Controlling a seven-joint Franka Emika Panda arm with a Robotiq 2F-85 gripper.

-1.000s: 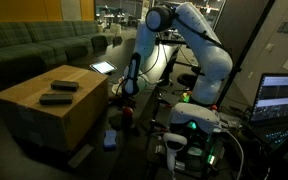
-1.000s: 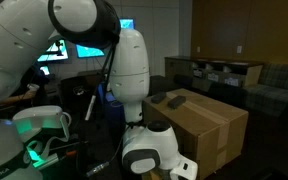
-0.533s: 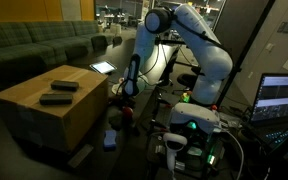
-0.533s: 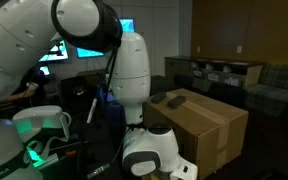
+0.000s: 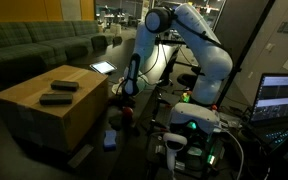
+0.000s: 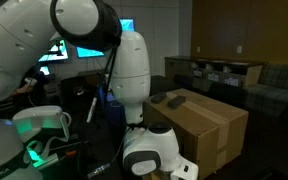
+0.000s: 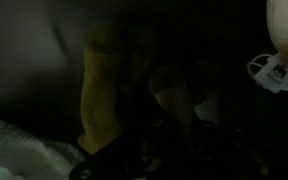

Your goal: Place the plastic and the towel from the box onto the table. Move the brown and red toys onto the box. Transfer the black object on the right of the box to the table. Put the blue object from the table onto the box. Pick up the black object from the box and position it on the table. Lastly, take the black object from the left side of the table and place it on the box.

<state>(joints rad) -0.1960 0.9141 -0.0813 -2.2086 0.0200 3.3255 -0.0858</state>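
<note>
The gripper lifts the brown toy it holds up and outward next. It then releases the toy on the box top's bare end (image 5: pixel 72 73), which is free of black objects.
The tan cardboard box (image 5: pixel 39 108) stands left of the arm, with two flat black objects (image 5: pixel 64 87) (image 5: pixel 54 100) on its top; both exterior views show it (image 6: pixel 212 122). My gripper (image 5: pixel 129 94) hangs low beside the box's right edge, over dark ground. Just under it is a small red thing (image 5: pixel 126 113), and a pale bluish thing (image 5: pixel 110 140) lies lower down. The wrist view is nearly black. It shows a tan upright strip (image 7: pixel 102 85), crumpled white stuff (image 7: pixel 14 155) and a white tag (image 7: pixel 274 70). My jaws are dimly visible in the dark.
A green couch (image 5: pixel 29 45) runs behind the box, and a lit tablet (image 5: pixel 102 68) lies near it. A laptop screen (image 5: pixel 282 97) glows at the right. The arm's base and green-lit gear (image 5: pixel 194 125) crowd the foreground. Shelving (image 6: pixel 216 70) lines the far wall.
</note>
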